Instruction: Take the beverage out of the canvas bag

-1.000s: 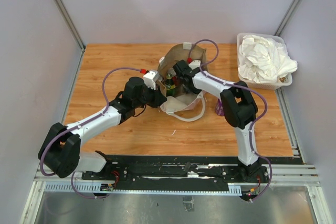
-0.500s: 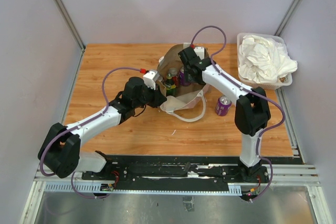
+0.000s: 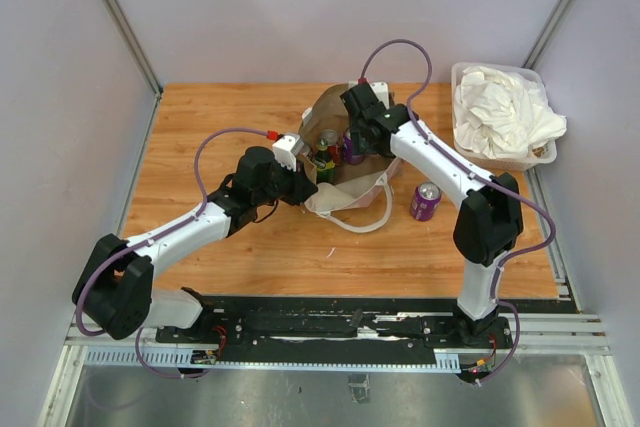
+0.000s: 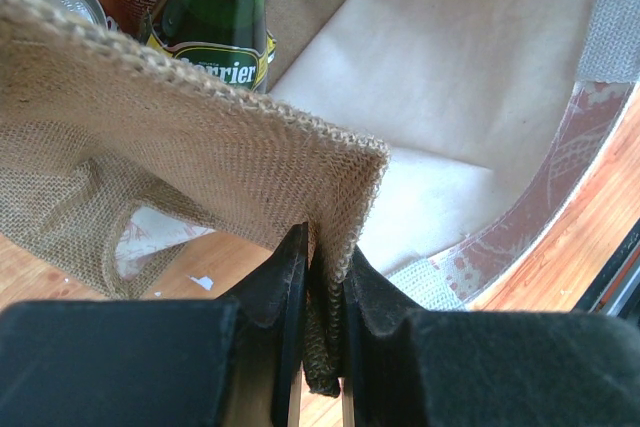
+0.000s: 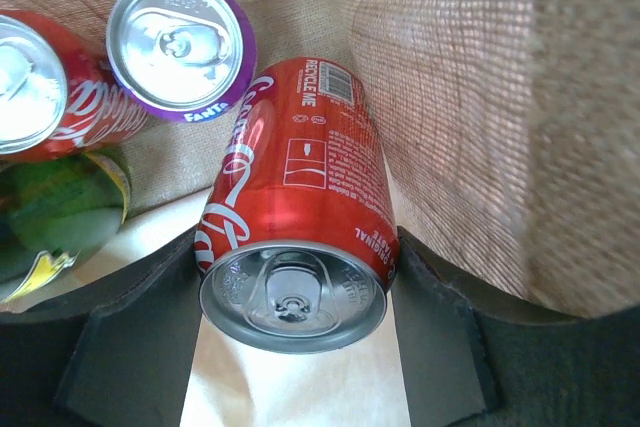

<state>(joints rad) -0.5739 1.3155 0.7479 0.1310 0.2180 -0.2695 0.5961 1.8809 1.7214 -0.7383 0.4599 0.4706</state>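
I need to lift my right gripper from the bag (image 3: 322, 119) next, move back and lower the red can onto the tabletop in front of the purple can, because that spot is empty.
The canvas bag (image 3: 322, 119) stands open at the table's middle back, with its white handles (image 3: 365, 219) lying in front. My left gripper (image 3: 305, 180) is shut on the bag's near burlap rim (image 4: 200, 147), pinched between the fingers (image 4: 285, 287). My right gripper (image 3: 356, 133) is inside the bag, shut on a red Coca-Cola can (image 5: 295, 207) held by its sides, top towards the camera. Beside it inside the bag are a purple Fanta can (image 5: 180, 47), another red can (image 5: 40, 87) and a green Perrier bottle (image 4: 215, 42).
A purple can (image 3: 425, 201) stands on the table right of the bag. A clear plastic bin (image 3: 470, 152) of white cloth sits at the back right. The bag's burlap wall (image 5: 480, 127) is close to the right of my right gripper.
My right arm has stretched out and its gripper has moved up but is still inside the bag, uncovering the purple can on the table. My left arm has not moved.
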